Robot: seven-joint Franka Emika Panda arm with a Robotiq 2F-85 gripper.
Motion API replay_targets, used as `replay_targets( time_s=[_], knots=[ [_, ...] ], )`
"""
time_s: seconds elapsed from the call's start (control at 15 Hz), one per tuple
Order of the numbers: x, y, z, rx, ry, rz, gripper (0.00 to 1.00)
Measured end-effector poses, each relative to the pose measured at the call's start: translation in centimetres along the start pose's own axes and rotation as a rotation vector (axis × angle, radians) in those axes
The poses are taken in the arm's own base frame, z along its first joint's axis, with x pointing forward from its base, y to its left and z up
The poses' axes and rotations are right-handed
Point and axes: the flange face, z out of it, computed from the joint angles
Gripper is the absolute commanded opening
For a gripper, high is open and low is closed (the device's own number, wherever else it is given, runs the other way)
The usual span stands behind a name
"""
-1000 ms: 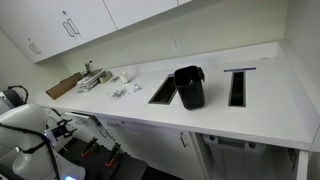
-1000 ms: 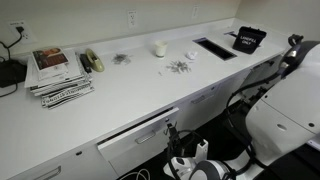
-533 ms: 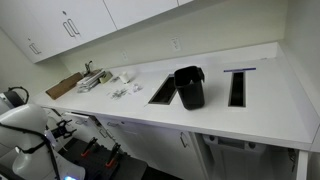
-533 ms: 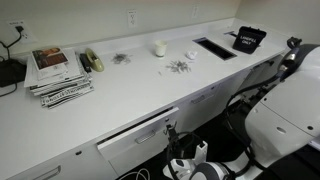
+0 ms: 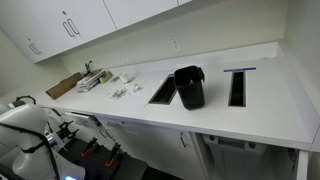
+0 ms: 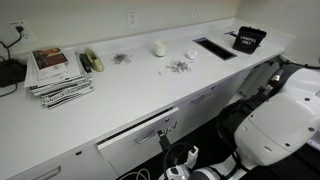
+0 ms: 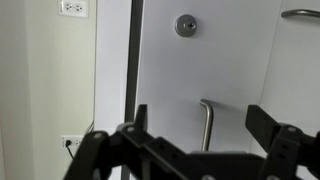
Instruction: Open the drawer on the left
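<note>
My gripper moves outward toward the front of the white drawer, onto the metal handle (image 6: 165, 134) (image 7: 208, 126) next.
The drawer (image 6: 135, 141) has a white front below the counter and stands slightly ajar, with a dark gap along its top. Its metal handle (image 6: 165, 134) also shows in the wrist view (image 7: 207, 122), on the white front (image 7: 230, 70). My gripper (image 7: 205, 138) is open, its two dark fingers to either side of the handle and a little short of it, holding nothing. In an exterior view the gripper (image 6: 161, 140) is a dark shape right at the handle. In the exterior view from the other side the arm (image 5: 30, 130) and the gripper's dark fingers show, under the counter.
The white counter (image 6: 130, 85) holds stacked magazines (image 6: 58, 72), small items, two recessed slots and a black bin (image 5: 189, 87). A round lock (image 7: 186, 25) and another handle (image 7: 300, 13) sit above. The robot's white body (image 6: 280, 125) fills the floor space at the right.
The arm's white body has swung lower and closer in an exterior view. The gripper stays at the drawer handle, and the drawer's gap looks unchanged.
</note>
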Motion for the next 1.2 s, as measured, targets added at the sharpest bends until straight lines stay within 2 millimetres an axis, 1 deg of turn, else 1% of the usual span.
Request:
replay_targets(
  time_s=[0.27, 0.33, 0.67, 1.2],
  knots=[
    [1.6, -1.6, 1.1, -0.064, 0.015, 0.004, 1.0],
    [1.7, -1.6, 1.4, -0.083, 0.011, 0.008, 1.0],
    [1.8, -0.3, 2.3, -0.132, -0.012, 0.022, 1.0],
    [1.9, -0.1, 2.6, -0.136, -0.014, 0.028, 1.0]
  ],
)
